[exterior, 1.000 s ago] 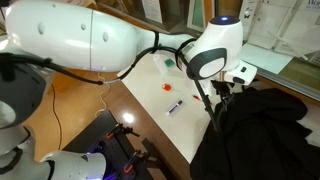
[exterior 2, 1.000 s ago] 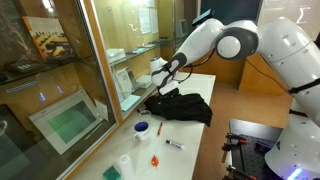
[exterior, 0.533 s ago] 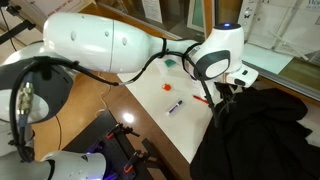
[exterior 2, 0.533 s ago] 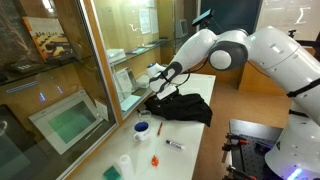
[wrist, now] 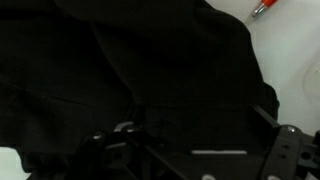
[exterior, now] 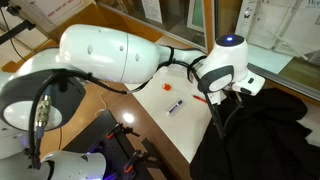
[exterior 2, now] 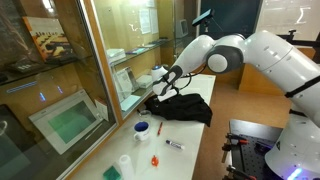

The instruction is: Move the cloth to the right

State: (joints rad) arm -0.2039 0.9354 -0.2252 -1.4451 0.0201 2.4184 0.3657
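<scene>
My gripper is directly above the fabric, with the fabric between its spread fingers, so next it will go down a little onto the black cloth's window-side corner [exterior: 233, 113] [wrist: 196, 118] and close on it.
The black cloth [exterior: 265, 130] lies crumpled on the white table [exterior: 150, 85] and shows in both exterior views [exterior 2: 185, 108]. My gripper [exterior: 222, 102] is down at the cloth's edge nearest the small objects, and in an exterior view [exterior 2: 152, 98] it sits at the cloth's window-side corner. In the wrist view the cloth [wrist: 150, 60] fills nearly the whole picture. The gripper's dark fingers [wrist: 200, 150] stand wide apart low in the frame with cloth between them. It looks open, and the fingers are hard to see against the cloth.
A red pen [exterior: 175, 106] lies on the table near the gripper. A small cup [exterior 2: 142, 127], a marker [exterior 2: 174, 144], a red piece [exterior 2: 155, 160] and a white bottle [exterior 2: 123, 162] stand further along. A glass partition [exterior 2: 70, 90] borders the table.
The arm has swung and lowered the gripper onto the cloth's edge. The cloth has not visibly shifted.
</scene>
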